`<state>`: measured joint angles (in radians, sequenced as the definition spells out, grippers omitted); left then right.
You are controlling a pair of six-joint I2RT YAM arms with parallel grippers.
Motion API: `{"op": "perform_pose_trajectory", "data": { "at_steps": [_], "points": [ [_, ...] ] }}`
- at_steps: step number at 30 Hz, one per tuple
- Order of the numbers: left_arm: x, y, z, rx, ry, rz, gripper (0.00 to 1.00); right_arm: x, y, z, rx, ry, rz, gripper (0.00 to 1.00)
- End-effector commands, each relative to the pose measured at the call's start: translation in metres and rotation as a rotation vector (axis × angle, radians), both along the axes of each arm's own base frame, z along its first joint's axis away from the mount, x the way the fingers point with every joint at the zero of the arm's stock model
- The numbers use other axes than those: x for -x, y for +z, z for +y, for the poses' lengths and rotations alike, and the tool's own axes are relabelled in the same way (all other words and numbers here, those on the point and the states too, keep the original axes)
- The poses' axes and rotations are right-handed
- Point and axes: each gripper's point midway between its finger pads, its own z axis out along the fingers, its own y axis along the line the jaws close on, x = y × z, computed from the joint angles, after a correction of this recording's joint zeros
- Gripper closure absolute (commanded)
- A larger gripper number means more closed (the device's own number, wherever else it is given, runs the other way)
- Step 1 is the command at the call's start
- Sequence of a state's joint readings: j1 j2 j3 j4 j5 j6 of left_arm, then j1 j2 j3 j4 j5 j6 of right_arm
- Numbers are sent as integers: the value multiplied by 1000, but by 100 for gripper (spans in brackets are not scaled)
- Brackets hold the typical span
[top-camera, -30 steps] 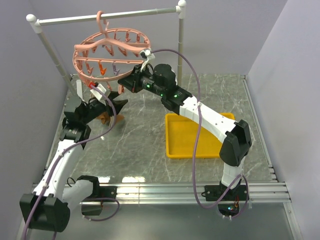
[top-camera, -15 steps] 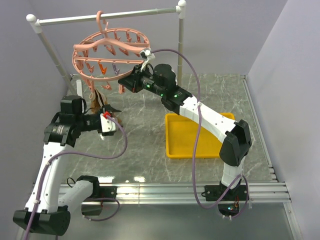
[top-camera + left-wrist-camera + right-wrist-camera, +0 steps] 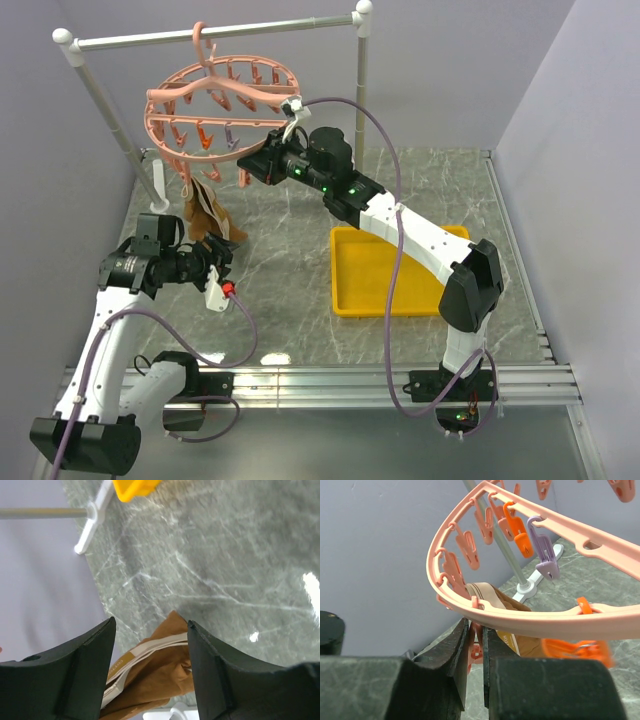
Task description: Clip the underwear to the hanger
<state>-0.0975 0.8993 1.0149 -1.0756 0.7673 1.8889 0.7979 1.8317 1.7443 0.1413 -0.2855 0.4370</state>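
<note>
I should next move my left gripper outward to the brown underwear and close on its tan waistband [image 3: 208, 202] [image 3: 140, 652], as that waistband still hangs untouched beyond the open fingers.
The salmon-pink hanger [image 3: 215, 95] hangs by its hook from the white rail. The brown underwear [image 3: 205, 215] dangles from a clip at the hanger's near left rim, its lower end close to the table. My left gripper [image 3: 224, 263] is open, drawn back on the near side of the cloth. In the left wrist view the underwear [image 3: 155, 680] with its tan waistband shows beyond the open left gripper [image 3: 150, 630], untouched. My right gripper [image 3: 246, 167] reaches under the rim. In the right wrist view the right gripper [image 3: 476, 632] has its jaws narrowly closed on a pink clip [image 3: 479, 652] beneath the hanger [image 3: 520, 615], with the underwear [image 3: 492, 595] just behind.
A yellow tray [image 3: 345, 290] lies on the marble table right of centre, and its corner [image 3: 132, 487] shows in the left wrist view. The rail [image 3: 200, 35] has a slanted left leg ending in a white foot [image 3: 158, 190] beside the cloth. Grey walls close in on three sides.
My left gripper has pulled back from the underwear toward the near side, with its jaws wider. The underwear stays hanging from the hanger. The right arm has kept its place at the clip.
</note>
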Motion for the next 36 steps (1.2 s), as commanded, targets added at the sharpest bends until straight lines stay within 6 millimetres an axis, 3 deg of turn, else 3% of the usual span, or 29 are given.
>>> {"op": "perform_pose_trajectory", "data": {
  "at_steps": [1, 16, 32, 36],
  "points": [
    [-15, -12, 6, -189, -172, -205, 36, 8, 15, -3, -26, 32, -28, 100],
    [-66, -35, 23, -356, -183, -280, 39, 8, 18, -4, -39, 42, -19, 100],
    [-114, -20, 28, -415, -142, -400, 37, 4, 12, -4, -41, 46, 1, 100],
    [-117, -21, 25, -419, -167, -421, 37, 2, 11, -5, -42, 43, 6, 100]
  ]
}}
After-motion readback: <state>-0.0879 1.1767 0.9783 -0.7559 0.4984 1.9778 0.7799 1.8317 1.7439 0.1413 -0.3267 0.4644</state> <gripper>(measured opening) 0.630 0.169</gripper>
